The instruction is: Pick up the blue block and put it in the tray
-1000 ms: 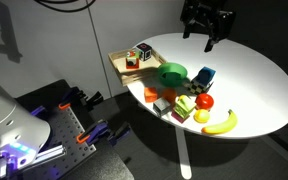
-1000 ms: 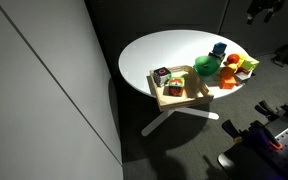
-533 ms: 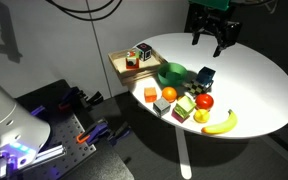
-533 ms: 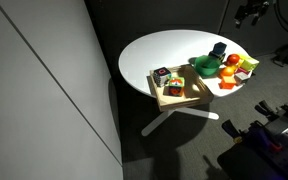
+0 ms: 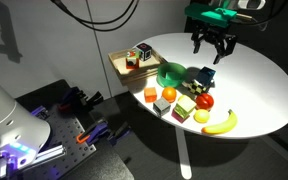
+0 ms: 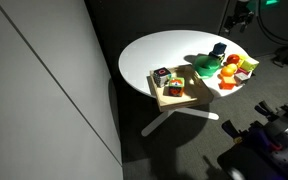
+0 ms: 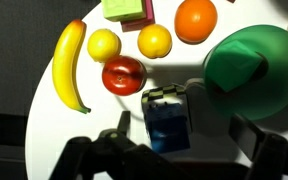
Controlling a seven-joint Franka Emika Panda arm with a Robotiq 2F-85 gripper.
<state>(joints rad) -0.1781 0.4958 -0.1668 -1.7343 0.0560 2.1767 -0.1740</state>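
My gripper moves down and outward over the blue block [image 7: 167,123] next, as it is still below my open fingers, then closes on its sides.
The blue block [image 5: 205,76] stands on the round white table beside the green bowl [image 5: 172,73]; it also shows in an exterior view [image 6: 219,49]. In the wrist view the blue block [image 7: 166,118] has a checkered top edge and lies between my two fingers. My gripper [image 5: 212,45] hangs open above the block, not touching it, and it also shows in an exterior view [image 6: 234,22] and in the wrist view [image 7: 181,122]. The tan wooden tray [image 5: 119,66] sits at the table's edge with a red-and-white cube and other toys in it, and it shows in both exterior views [image 6: 184,101].
A tomato [image 7: 123,74], a banana [image 7: 69,65], a lemon [image 7: 104,45], two oranges [image 7: 195,20] and a green-and-yellow block [image 7: 124,8] lie close to the blue block. The green bowl [image 7: 254,70] holds a green piece.
My gripper has moved from the near side of the table in over the blue block and has come lower. The objects have not moved.
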